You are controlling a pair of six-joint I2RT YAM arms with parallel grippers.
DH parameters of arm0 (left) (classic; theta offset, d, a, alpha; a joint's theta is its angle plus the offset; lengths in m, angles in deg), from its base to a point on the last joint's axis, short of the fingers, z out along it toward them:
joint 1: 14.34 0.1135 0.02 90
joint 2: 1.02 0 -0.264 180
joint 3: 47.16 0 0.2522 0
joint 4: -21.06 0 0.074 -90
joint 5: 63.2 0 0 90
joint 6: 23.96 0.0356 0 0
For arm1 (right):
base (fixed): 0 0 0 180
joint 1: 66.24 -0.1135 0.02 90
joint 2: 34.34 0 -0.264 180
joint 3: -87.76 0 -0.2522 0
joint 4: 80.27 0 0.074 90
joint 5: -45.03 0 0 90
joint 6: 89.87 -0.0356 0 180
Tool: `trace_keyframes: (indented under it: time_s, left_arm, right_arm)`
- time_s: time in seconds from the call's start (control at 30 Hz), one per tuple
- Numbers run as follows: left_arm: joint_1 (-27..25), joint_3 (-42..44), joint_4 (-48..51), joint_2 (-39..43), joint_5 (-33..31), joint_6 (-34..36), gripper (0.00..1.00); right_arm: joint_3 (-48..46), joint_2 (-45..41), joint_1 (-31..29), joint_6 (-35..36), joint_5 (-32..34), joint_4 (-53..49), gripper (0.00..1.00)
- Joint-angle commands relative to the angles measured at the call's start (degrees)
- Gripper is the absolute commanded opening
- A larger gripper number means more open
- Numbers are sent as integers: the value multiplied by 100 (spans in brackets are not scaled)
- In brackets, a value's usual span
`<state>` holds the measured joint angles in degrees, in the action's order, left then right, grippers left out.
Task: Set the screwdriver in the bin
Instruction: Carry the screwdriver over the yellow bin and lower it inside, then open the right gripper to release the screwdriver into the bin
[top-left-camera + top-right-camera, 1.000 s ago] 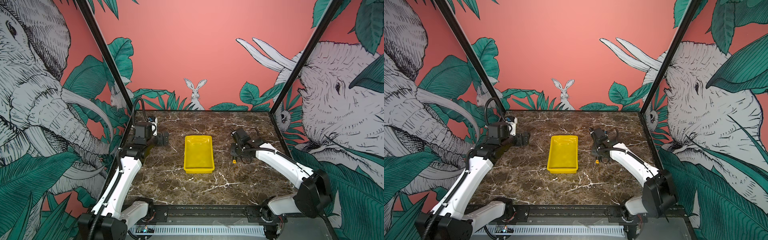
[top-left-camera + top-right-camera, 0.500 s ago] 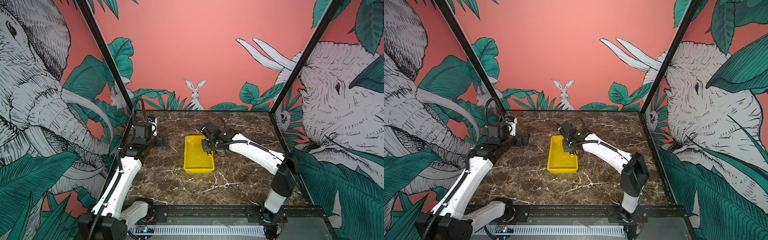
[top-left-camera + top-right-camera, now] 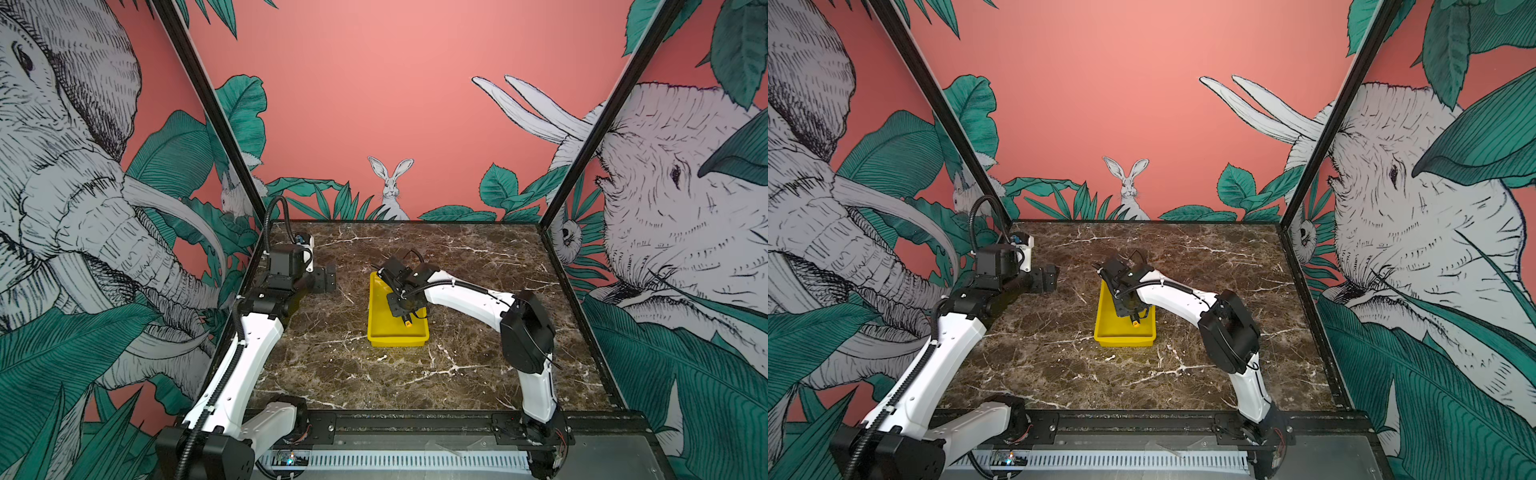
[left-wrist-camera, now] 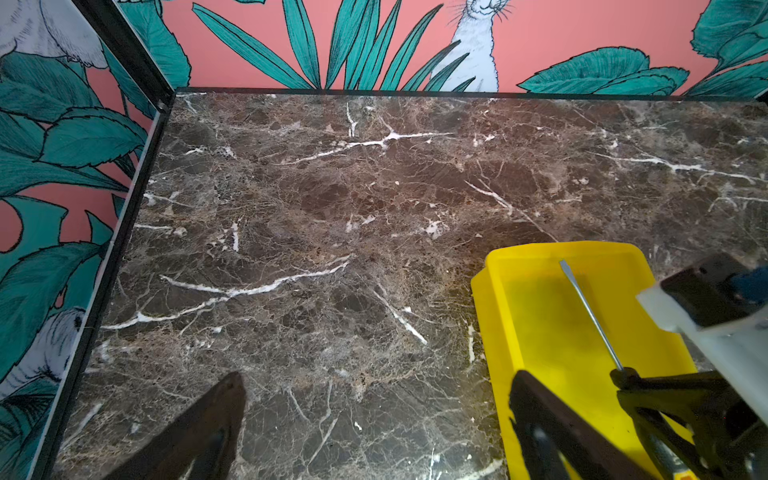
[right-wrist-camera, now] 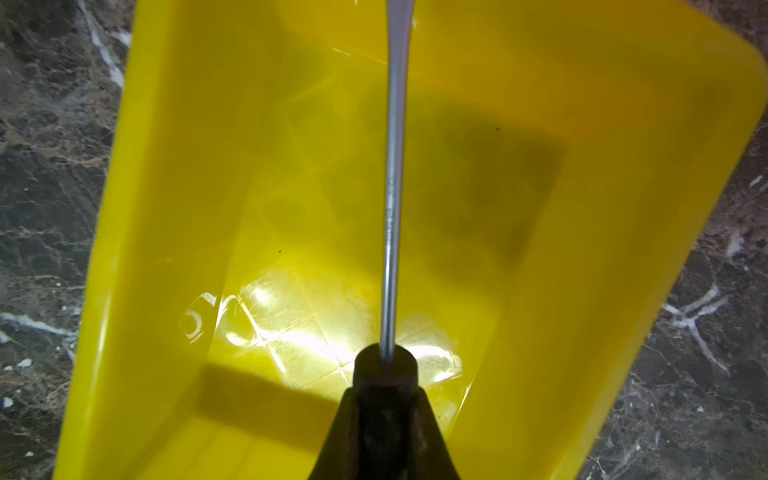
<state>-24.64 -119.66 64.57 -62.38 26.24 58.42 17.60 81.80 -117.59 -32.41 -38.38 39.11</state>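
Next, my right gripper moves down toward the bottom of the bin below it and releases the screwdriver's black handle, since the screwdriver's grey stem still hangs clear.
The yellow bin (image 3: 379, 320) (image 3: 1105, 324) lies mid-table. My right gripper (image 3: 401, 308) (image 3: 1128, 306) hangs over its inside, shut on the black handle of the screwdriver (image 3: 408, 323) (image 3: 1135, 322). The orange end cap points toward the bin's near end. In the right wrist view the grey shaft of the screwdriver (image 5: 392, 187) runs out from the right gripper (image 5: 385, 388) above the floor of the bin (image 5: 249, 166). My left gripper (image 3: 326, 279) (image 3: 1051, 279) (image 4: 376, 378) is open and empty, left of the bin (image 4: 536, 316). The left wrist view also shows the screwdriver (image 4: 590, 311).
Brown marble tabletop (image 3: 478, 365) is walled by patterned panels with black corner posts (image 3: 552, 208). A black rail (image 3: 415, 426) runs along the front edge. The right arm's elbow (image 3: 525, 332) stands to the right of the bin.
The right arm has swung left from the table's right side to over the bin, carrying the screwdriver, and lowered toward it. The left arm has not moved.
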Motion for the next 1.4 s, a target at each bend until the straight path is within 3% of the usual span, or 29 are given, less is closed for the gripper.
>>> trace_keyframes:
  time_s: [0.0, 0.77, 1.37]
  left_arm:
    - [29, 48, 107, 98, -50, 85, 100]
    - [28, 53, 175, 166, -83, 146, 100]
    - [29, 80, 168, 169, -180, 155, 100]
  right_arm:
    - [126, 153, -49, 67, -16, 91, 4]
    - [268, 613, -46, 22, 0, 264, 13]
    - [510, 373, -39, 188, 267, 21, 30]
